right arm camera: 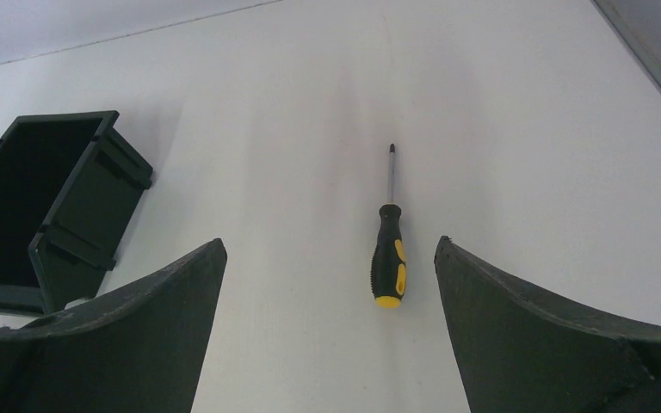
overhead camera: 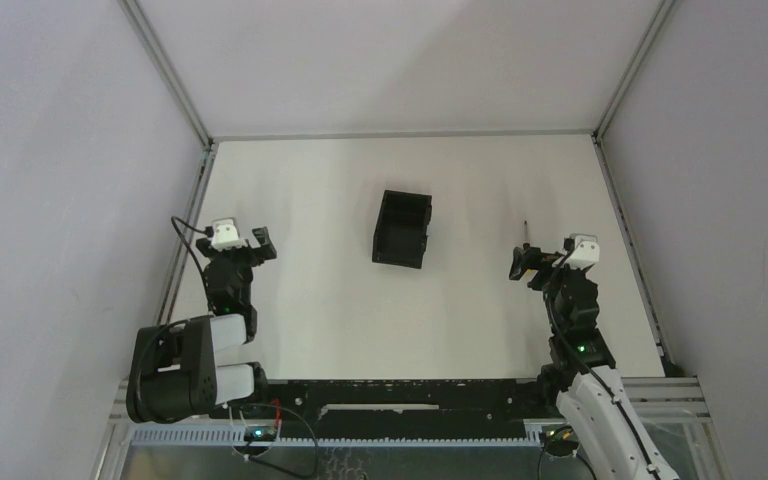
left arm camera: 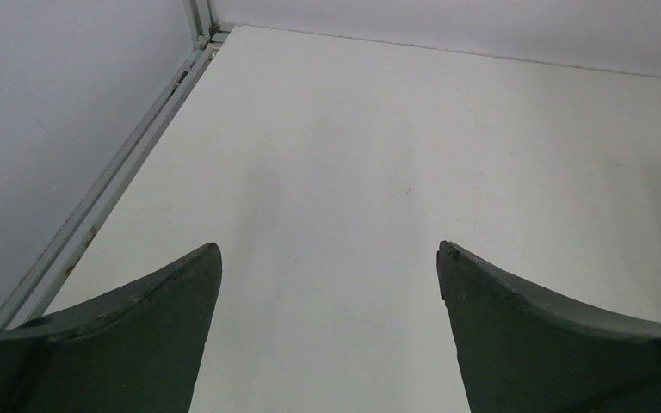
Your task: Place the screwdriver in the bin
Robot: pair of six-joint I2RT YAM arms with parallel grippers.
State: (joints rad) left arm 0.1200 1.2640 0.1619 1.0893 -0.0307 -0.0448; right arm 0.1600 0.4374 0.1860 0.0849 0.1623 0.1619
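My right gripper comes down onto the screwdriver's black-and-yellow handle [right arm camera: 389, 258] next and closes across it, since the handle lies below the open fingers, flat on the table.
The screwdriver [right arm camera: 390, 249] lies flat on the white table, its thin shaft pointing away from me and its black-and-yellow handle nearest. In the top view it shows as a thin dark line [overhead camera: 526, 232]. My right gripper [right arm camera: 329, 249] is open and empty. The handle shows between its fingers, close to the right one. The black bin [overhead camera: 401, 229] stands open-topped at mid-table and shows at the left of the right wrist view [right arm camera: 47, 215]. My left gripper [left arm camera: 329, 251] is open and empty over bare table at the left [overhead camera: 241, 245].
Grey walls with metal frame rails close in the table on the left [left arm camera: 129, 155], the far side and the right [overhead camera: 628, 240]. The arm bases and a black rail [overhead camera: 400, 395] run along the near edge.
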